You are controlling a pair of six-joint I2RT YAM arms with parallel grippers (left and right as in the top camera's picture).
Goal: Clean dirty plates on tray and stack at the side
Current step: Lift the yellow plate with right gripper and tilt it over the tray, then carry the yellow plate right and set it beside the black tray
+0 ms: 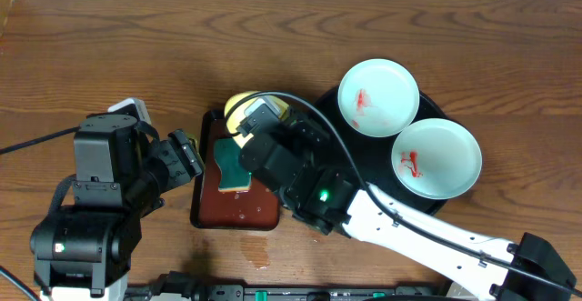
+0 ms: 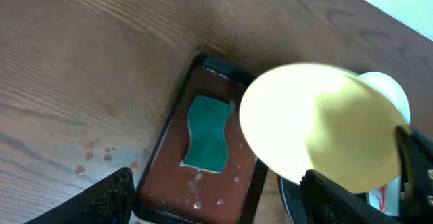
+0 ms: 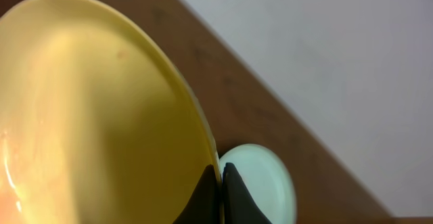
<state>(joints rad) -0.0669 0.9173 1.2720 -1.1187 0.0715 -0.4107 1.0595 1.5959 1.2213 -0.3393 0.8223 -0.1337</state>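
The wood is bare to the right in the overhead view, so next I need to move the plate with my right gripper past the round black tray (image 1: 432,108), then down onto the wood.
My right gripper (image 3: 220,182) is shut on the rim of the pale yellow plate (image 3: 101,116) and holds it tilted above the far end of the reddish-brown tray (image 1: 235,212). The yellow plate also shows in the overhead view (image 1: 238,108) and the left wrist view (image 2: 318,132). Two pale mint-white plates (image 1: 378,96) (image 1: 436,158), each with a red smear, lie on the round black tray (image 1: 432,108). One mint plate shows behind the fingers in the right wrist view (image 3: 260,183). My left gripper (image 1: 191,155) is open and empty at the left edge of the reddish-brown tray.
A green sponge (image 1: 232,165) lies in the wet reddish-brown tray; it also shows in the left wrist view (image 2: 206,132). Water drops lie on the wooden table (image 2: 95,155) beside that tray. The right arm (image 1: 409,228) crosses the table's front right.
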